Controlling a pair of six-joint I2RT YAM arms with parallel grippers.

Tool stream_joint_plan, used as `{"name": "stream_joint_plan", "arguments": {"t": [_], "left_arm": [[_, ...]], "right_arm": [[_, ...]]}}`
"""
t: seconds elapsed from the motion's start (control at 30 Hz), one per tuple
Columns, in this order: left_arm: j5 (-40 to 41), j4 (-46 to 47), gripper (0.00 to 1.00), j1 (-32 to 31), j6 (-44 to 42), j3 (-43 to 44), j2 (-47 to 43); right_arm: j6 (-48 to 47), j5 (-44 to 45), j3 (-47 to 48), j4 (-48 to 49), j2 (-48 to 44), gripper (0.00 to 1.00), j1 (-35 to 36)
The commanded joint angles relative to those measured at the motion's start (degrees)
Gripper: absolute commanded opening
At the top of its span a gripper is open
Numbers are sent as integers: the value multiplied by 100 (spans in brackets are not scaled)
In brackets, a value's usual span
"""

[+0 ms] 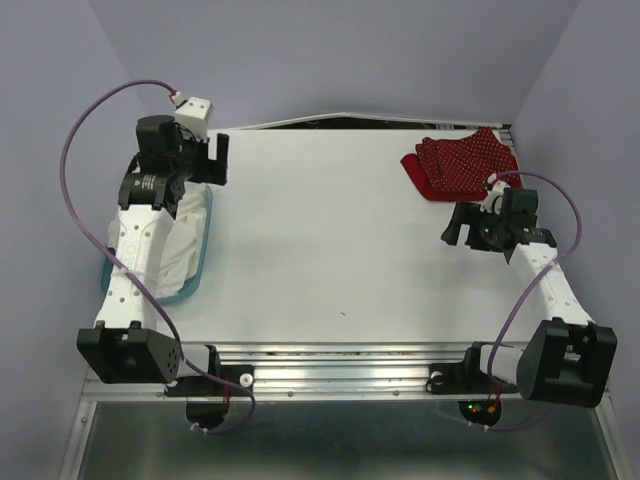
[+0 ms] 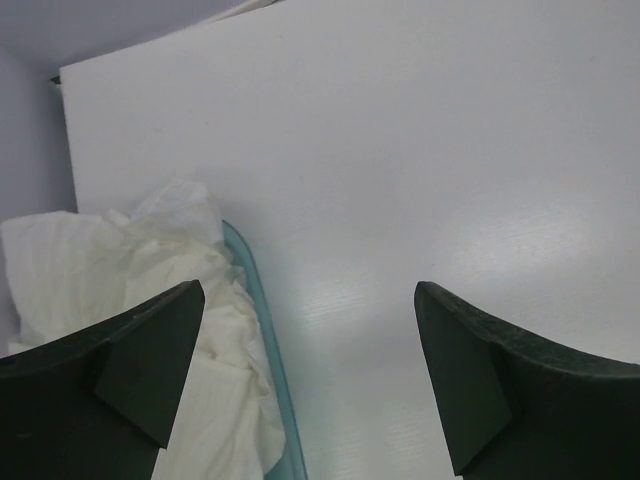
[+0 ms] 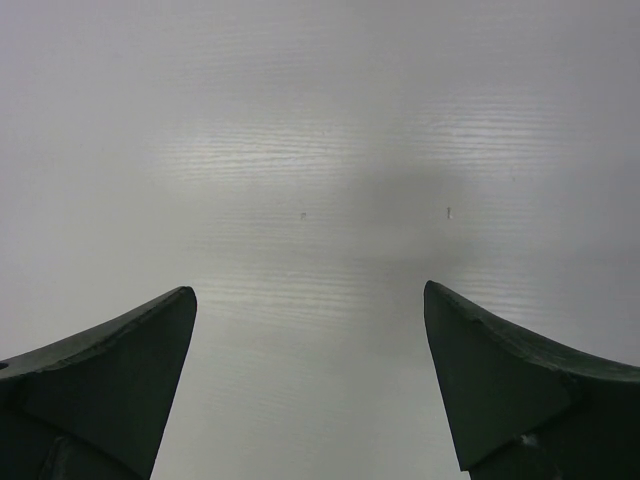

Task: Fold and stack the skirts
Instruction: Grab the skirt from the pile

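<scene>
The near part of the white skirt (image 1: 182, 252) is below and back from my left gripper, still crumpled in the tub, so my left gripper needs to move back over it and go down next.
The red skirt with white dots (image 1: 462, 160) lies bunched at the table's far right corner. The white skirt (image 1: 182, 252) lies crumpled in a teal tub (image 1: 203, 262) at the left edge, partly hidden under my left arm. In the left wrist view the white skirt (image 2: 100, 270) fills the lower left behind the tub's rim (image 2: 266, 325). My left gripper (image 1: 218, 158) (image 2: 308, 288) hangs open above the table just beyond the tub, holding nothing. My right gripper (image 1: 458, 228) (image 3: 308, 290) is open over bare table, just in front of the red skirt.
The white table (image 1: 330, 250) ends at a metal rail at the near edge, where both arm bases sit. Purple walls close in behind and on both sides. A dark gap runs along the far edge.
</scene>
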State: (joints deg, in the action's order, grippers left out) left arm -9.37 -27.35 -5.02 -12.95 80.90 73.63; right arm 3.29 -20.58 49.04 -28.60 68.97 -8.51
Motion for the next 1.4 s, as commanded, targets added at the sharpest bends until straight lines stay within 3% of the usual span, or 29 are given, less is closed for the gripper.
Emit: {"name": "stream_joint_plan", "arguments": {"t": [0.0, 0.3, 0.73, 0.87, 1.1, 1.37], "left_arm": [[108, -717, 99, 799, -137, 784, 545], [365, -965, 98, 2407, -963, 999, 1443], [769, -473, 90, 2620, -1333, -716, 1866], [778, -490, 88, 2734, -1333, -979, 1691], [874, -647, 89, 2813, -1789, -1568, 497], [1253, -833, 91, 3181, -2088, -2052, 389]], "right_arm": [[145, 696, 387, 373, -226, 100, 43], [-259, -174, 519, -22, 301, 100, 43], [-267, -614, 827, -339, 661, 100, 43], [-259, -640, 862, -392, 749, 100, 43], [-267, -711, 853, -392, 837, 100, 43], [-417, -755, 967, -445, 969, 100, 43]]}}
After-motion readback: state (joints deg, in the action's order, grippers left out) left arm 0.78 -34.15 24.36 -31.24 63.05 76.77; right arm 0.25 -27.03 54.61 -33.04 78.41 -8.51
